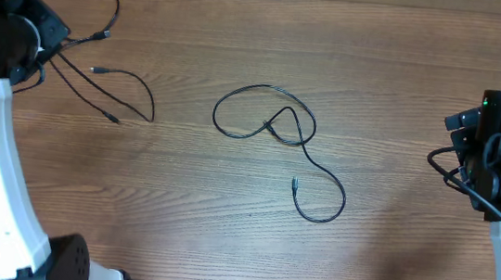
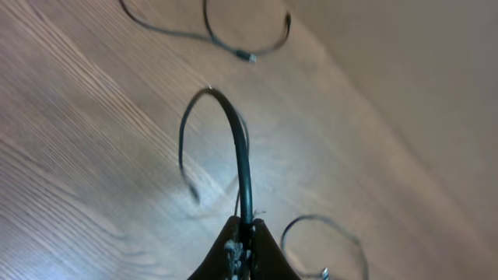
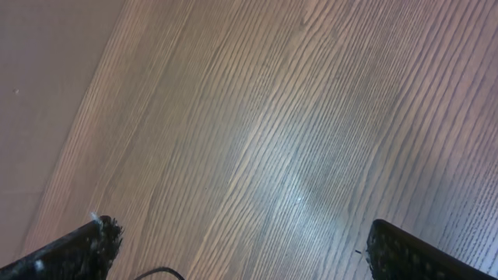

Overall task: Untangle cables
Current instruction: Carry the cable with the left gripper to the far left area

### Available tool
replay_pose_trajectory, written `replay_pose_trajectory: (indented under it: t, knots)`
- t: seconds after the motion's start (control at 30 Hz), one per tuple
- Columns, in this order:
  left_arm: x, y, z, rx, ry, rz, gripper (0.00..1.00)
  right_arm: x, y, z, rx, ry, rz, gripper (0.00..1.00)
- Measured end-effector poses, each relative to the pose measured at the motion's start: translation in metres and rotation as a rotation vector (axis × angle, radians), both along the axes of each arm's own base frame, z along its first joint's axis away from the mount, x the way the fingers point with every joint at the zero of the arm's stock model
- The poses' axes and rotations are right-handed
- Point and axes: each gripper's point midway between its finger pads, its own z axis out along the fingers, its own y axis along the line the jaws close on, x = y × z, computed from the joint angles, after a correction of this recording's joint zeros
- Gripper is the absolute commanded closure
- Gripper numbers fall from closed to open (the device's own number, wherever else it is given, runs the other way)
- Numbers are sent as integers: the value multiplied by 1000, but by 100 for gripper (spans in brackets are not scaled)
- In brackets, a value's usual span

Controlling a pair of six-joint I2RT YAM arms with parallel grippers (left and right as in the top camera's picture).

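Observation:
My left gripper turns next, lowers toward that loop and releases the cord short of it.
One thin black cable lies alone mid-table as a crossed loop, its tail curling to a plug. At the far left my left gripper is shut on the other cables, whose strands fan out to the right onto the wood. In the left wrist view the left gripper pinches a black cord that arches away from the closed fingertips; another strand with a plug lies beyond. My right gripper hangs at the right edge, and in its wrist view the right gripper is open over bare wood.
The wooden table runs to a pale floor seen past its edge. The white arm bases stand at the front corners. A thick black wire loops off the right arm.

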Motion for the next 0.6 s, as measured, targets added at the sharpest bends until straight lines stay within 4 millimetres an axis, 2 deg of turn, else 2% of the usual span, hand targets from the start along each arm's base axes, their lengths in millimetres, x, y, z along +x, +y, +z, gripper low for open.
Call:
replay_pose_trajectory:
  t: [0.1,0.4,0.6]
  knots:
    - [3,-3,-29,-16,120,-61,96,0,0,0,0,0,-1,0]
    - [37,-14,-100,-83,307,-269,96,0,0,0,0,0,0,0]
    - [33,-52,-135,-257,418,-475,96,0,0,0,0,0,0,0]
